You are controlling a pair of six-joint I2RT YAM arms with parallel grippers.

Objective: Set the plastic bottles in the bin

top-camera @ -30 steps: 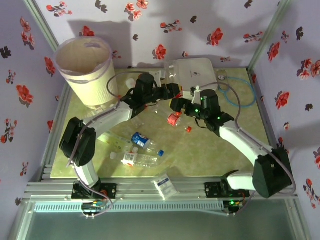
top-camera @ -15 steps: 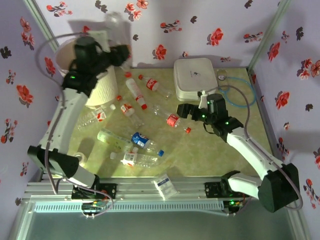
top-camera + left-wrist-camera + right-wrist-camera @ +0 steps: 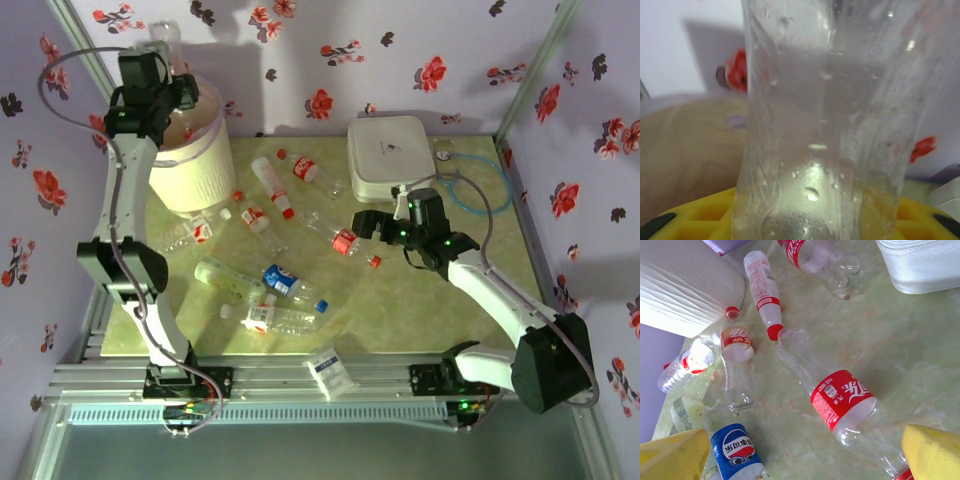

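I will next use my left gripper to lower the clear bottle down through the bin's opening [image 3: 196,122] [image 3: 695,145] and let go of it inside the bin.
My left gripper [image 3: 172,82] is raised over the mouth of the cream-white bin [image 3: 190,160] and is shut on a clear, red-labelled plastic bottle [image 3: 161,36]. In the left wrist view that bottle [image 3: 825,125] stands between my yellow fingers [image 3: 700,215], with the bin's tan inside [image 3: 680,150] behind it. My right gripper [image 3: 365,222] hangs open above a red-labelled bottle [image 3: 842,400], which lies on the table. Several more bottles lie on the table, among them a blue-labelled one [image 3: 735,450] and a greenish one [image 3: 225,277].
A flat white box [image 3: 390,155] sits at the back right, with a blue-tubed cable [image 3: 480,190] beside it. A small white-blue packet [image 3: 330,368] lies at the front edge. A red-capped bottle lies near the bin. Flowered walls enclose the table.
My left arm swung from the table's middle up and left to above the bin, carrying the clear bottle. The right gripper shifted slightly over the red-labelled bottle.
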